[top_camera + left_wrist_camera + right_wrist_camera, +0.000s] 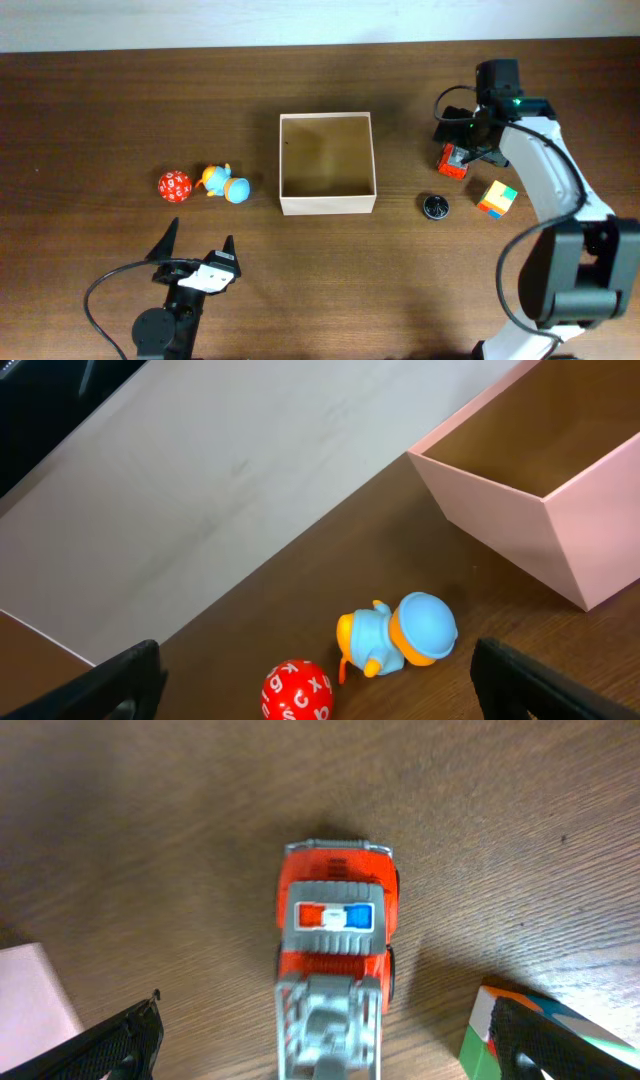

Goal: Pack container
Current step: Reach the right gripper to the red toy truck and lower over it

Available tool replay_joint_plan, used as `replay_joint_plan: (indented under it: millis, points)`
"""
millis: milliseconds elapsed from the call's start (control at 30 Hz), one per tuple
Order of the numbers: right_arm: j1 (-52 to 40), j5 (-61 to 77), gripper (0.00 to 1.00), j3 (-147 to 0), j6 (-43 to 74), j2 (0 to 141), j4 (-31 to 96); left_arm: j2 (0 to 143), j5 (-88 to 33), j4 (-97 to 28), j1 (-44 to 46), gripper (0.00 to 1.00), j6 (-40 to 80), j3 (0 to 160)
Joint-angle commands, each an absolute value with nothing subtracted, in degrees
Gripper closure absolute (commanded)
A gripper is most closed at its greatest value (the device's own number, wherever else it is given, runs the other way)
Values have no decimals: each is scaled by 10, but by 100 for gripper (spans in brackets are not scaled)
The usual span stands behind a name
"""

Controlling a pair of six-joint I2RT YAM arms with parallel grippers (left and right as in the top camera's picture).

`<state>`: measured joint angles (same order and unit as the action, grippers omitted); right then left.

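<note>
The body of the red toy truck already lies lined up between the open fingers, so the right gripper should go down onto the red toy truck's cab (454,161) (336,917) next and close on its sides.
The container (328,204), a square open box with white walls and a tan inside, stands mid-table with nothing in it; its corner shows in the left wrist view (540,520). My left gripper (196,243) is open near the front edge, facing a red lettered ball (297,691) and a blue-and-orange toy figure (400,633) that lies on its side. My right gripper (468,150) hangs open over a red toy truck (337,940), whose body lies between its fingers (120,1045) without touching them.
A multicoloured cube (496,198) and a small black round object (435,206) lie right of the container. The cube (480,1035) sits close to my right gripper's right finger. A cable loops beside the left arm's base.
</note>
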<state>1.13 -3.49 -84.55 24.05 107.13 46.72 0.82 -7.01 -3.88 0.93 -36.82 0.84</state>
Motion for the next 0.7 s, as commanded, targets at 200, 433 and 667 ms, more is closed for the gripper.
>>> replay_joint_plan:
  millis: [200,433,667]
  points:
    - [12,-48,1,-853,244,1152,454,3,-66,-40,6,1,-365,5]
    - [12,-50,1,-851,238,1180,434,3,-66,-40,6,1,-365,5]
    - [12,-52,22,-849,227,1195,422,3,-66,-40,6,1,-365,5]
